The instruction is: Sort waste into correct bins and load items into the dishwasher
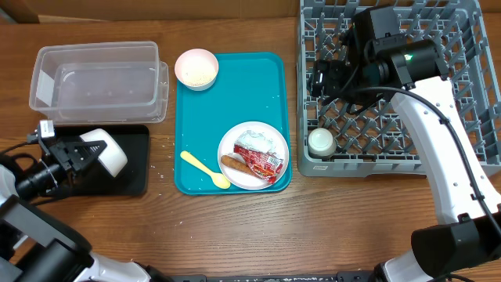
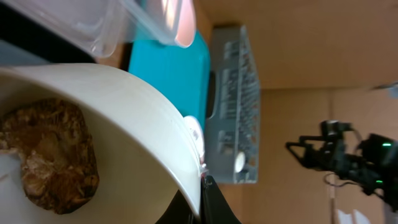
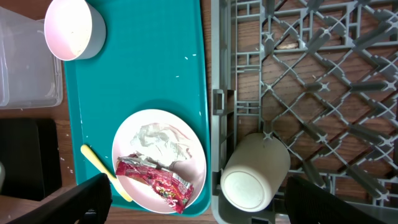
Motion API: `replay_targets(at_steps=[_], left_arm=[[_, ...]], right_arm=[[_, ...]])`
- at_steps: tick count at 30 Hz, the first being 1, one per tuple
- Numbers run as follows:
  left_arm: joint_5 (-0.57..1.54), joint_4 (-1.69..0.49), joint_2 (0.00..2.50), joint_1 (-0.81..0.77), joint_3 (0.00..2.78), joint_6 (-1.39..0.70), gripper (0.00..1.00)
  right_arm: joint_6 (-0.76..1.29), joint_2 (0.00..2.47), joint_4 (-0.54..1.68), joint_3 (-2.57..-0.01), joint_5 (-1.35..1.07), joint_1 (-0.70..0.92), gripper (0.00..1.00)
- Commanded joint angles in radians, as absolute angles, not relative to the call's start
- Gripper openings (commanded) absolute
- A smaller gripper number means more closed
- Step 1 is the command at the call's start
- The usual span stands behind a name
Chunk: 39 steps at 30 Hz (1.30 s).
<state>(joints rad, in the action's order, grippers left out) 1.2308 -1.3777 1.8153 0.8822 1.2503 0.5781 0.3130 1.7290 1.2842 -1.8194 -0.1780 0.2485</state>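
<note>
My left gripper should tip out the brown lump (image 2: pixel 53 155), then swing outward onto the teal tray's clear far corner (image 2: pixel 194 60), which lies to its right in the overhead view.
My left gripper (image 1: pixel 84 152) is shut on the rim of a white bowl (image 1: pixel 109 150), holding it tilted over the black tray (image 1: pixel 135 168). In the left wrist view the bowl (image 2: pixel 130 106) holds a brown crumbly lump (image 2: pixel 53 155), and the rim is pinched between my left gripper's (image 2: pixel 200 190) fingers. My right gripper (image 1: pixel 319 78) hangs open over the grey dish rack (image 1: pixel 462 94). A white cup (image 3: pixel 255 174) lies in the rack's corner. The plate (image 1: pixel 232 145) carries a napkin (image 3: pixel 161 140), a red wrapper (image 3: pixel 155 182) and a sausage (image 1: pixel 233 164). A yellow spoon (image 1: pixel 205 170) lies beside it.
The teal tray (image 1: pixel 227 102) also holds a second bowl (image 1: pixel 196 69) with rice. A clear tub (image 1: pixel 98 82) stands behind the black tray. Bare wooden table runs along the front edge.
</note>
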Motion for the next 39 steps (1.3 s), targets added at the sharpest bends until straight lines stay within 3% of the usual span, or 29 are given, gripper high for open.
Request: replay_targets(at_steps=[1, 11, 18, 21, 25, 31, 37, 39], left_arm=[[1.386, -1.377, 1.871, 0.897, 1.240, 0.687, 0.04], [1.509, -1.581, 1.963, 0.903, 1.241, 0.628, 0.04], [1.418, -1.294, 1.964, 0.933, 1.241, 0.544, 0.04], [1.419, -1.266, 1.966, 0.934, 1.241, 0.541, 0.04], [1.492, -1.417, 1.966, 0.934, 1.241, 0.550, 0.04], [1.547, -1.437, 1.965, 0.933, 1.242, 0.518, 0.04], [1.580, -1.692, 1.954, 0.857, 1.345, 0.789, 0.04], [1.571, -1.692, 1.923, 0.785, 1.405, 0.778, 0.04]], right_arm=[[0.306, 1.729, 1.287, -1.834, -0.173, 0.247, 0.91], [0.306, 1.729, 1.304, -1.834, -0.173, 0.247, 0.91], [0.306, 1.729, 1.311, -1.834, -0.173, 0.247, 0.91], [0.306, 1.729, 1.312, -1.834, -0.172, 0.247, 0.91], [0.306, 1.729, 1.312, -1.834, -0.173, 0.247, 0.91], [0.305, 1.729, 1.314, -1.834, -0.172, 0.247, 0.91], [0.305, 1.729, 1.314, -1.834, -0.172, 0.247, 0.91], [0.305, 1.729, 1.314, -1.834, -0.171, 0.247, 0.91]])
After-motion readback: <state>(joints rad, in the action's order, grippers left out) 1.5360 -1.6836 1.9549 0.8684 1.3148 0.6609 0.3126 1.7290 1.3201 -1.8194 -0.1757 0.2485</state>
